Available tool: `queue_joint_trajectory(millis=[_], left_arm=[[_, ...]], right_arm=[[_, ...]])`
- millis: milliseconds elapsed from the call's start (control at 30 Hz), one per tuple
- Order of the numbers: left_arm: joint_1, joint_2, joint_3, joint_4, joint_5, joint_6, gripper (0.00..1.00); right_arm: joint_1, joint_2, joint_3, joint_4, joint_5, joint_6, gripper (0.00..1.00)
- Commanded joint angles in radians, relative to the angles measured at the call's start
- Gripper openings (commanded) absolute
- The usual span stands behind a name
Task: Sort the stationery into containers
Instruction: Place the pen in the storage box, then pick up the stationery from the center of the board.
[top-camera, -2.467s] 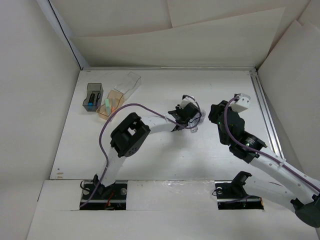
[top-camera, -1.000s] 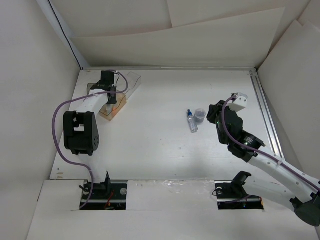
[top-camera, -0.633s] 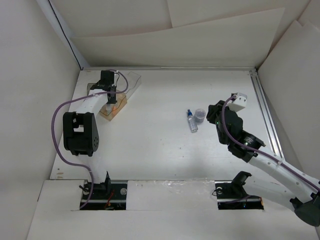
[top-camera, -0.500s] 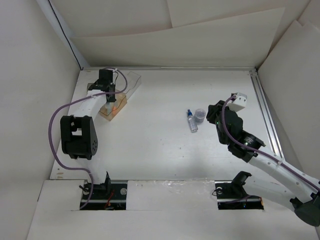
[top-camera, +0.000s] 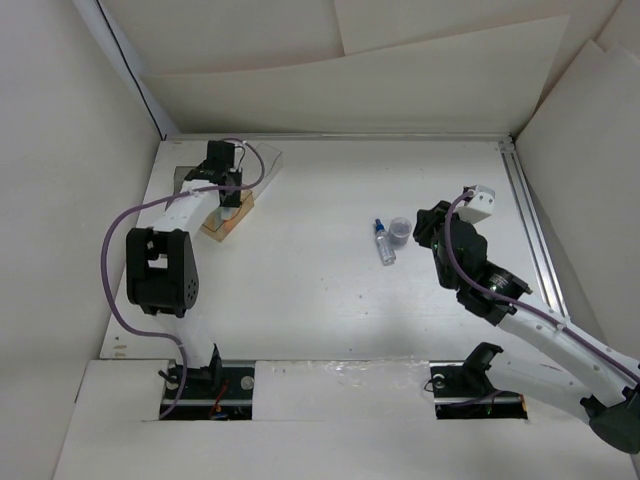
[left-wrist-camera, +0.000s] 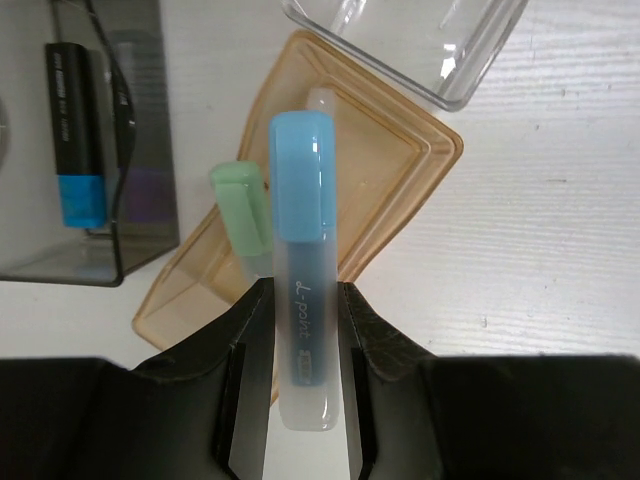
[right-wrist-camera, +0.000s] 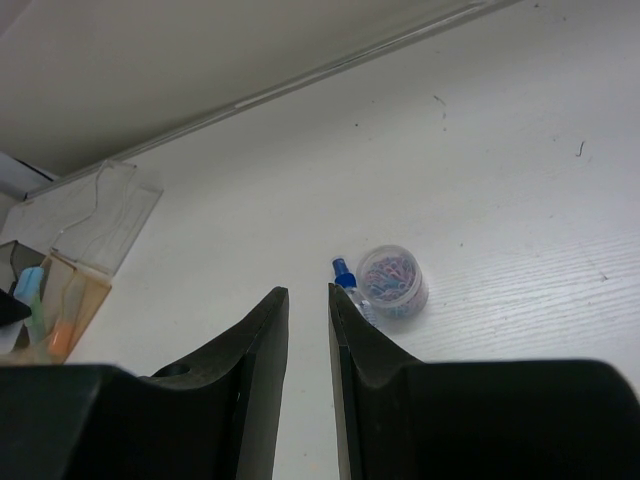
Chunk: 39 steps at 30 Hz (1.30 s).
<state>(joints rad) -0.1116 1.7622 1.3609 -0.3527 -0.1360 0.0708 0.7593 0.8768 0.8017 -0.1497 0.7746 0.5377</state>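
I will next lower the marker toward the amber-orange bin (left-wrist-camera: 410, 185) with my left gripper. Then I will let the marker go beside the green-capped one.
My left gripper (left-wrist-camera: 303, 300) is shut on a marker (left-wrist-camera: 300, 200) with a light blue cap and a frosted body. It holds the marker above the amber-orange bin (left-wrist-camera: 410, 185), where a green-capped marker (left-wrist-camera: 243, 205) leans. In the top view the left gripper (top-camera: 222, 188) hangs over that amber bin (top-camera: 230, 224). The smoky grey bin (left-wrist-camera: 140, 120) to its left holds a black and blue marker (left-wrist-camera: 72, 130). The clear bin (left-wrist-camera: 420, 50) lies behind. A small blue-capped bottle (top-camera: 384, 243) lies mid-table. My right gripper (top-camera: 427, 224) hovers beside it, narrowly open with nothing between its fingers.
A small round clear tub of coloured paper clips (right-wrist-camera: 392, 282) stands touching the bottle (right-wrist-camera: 345, 275), just ahead of the right gripper (right-wrist-camera: 308, 295). White walls enclose the table, and a metal rail (top-camera: 530, 220) runs along its right side.
The left arm swung from the table's middle to the bins with the marker, then shifted slightly right over the amber bin. The right arm has not moved.
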Motion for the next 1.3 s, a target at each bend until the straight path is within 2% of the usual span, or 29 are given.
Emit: queue_joint_trajectory(millis=[0, 200, 400, 500, 667, 700, 867, 933, 967, 1100, 1267], left_arm=[[-0.007, 0.029, 0.015, -0.031, 0.013, 0.011, 0.10], [-0.007, 0.049, 0.024, -0.040, -0.008, 0.011, 0.15], [-0.007, 0.049, 0.033, -0.040, -0.040, 0.001, 0.33], [-0.007, 0.016, 0.033, -0.031, -0.050, 0.001, 0.56], [-0.007, -0.038, 0.044, -0.022, -0.092, -0.040, 0.75], [-0.007, -0.076, 0.055, -0.002, -0.093, -0.040, 0.80], [-0.007, -0.234, 0.021, 0.084, -0.053, -0.135, 0.82], [-0.007, -0.315, -0.002, 0.113, 0.005, -0.204, 0.84], [-0.007, -0.351, -0.023, 0.135, 0.075, -0.224, 1.00], [-0.080, -0.542, -0.158, 0.212, 0.113, -0.304, 1.00], [-0.122, -0.787, -0.357, 0.287, 0.177, -0.377, 1.00]], right_arm=[[-0.005, -0.016, 0.001, 0.038, -0.003, -0.013, 0.29], [-0.005, -0.025, 0.001, 0.038, -0.012, -0.013, 0.29], [-0.005, -0.016, 0.001, 0.038, -0.012, -0.013, 0.29], [-0.005, -0.016, 0.001, 0.038, -0.012, -0.013, 0.29], [-0.005, -0.016, 0.001, 0.038, -0.012, -0.013, 0.29], [-0.005, -0.016, 0.001, 0.038, -0.012, -0.013, 0.29], [-0.005, -0.016, 0.001, 0.047, -0.021, -0.022, 0.29], [-0.005, 0.002, 0.010, 0.047, -0.021, -0.022, 0.23], [-0.005, 0.002, 0.010, 0.047, -0.031, -0.022, 0.21], [-0.005, 0.047, 0.019, 0.047, -0.031, -0.031, 0.02], [0.005, 0.184, 0.063, 0.047, -0.031, -0.042, 0.00]])
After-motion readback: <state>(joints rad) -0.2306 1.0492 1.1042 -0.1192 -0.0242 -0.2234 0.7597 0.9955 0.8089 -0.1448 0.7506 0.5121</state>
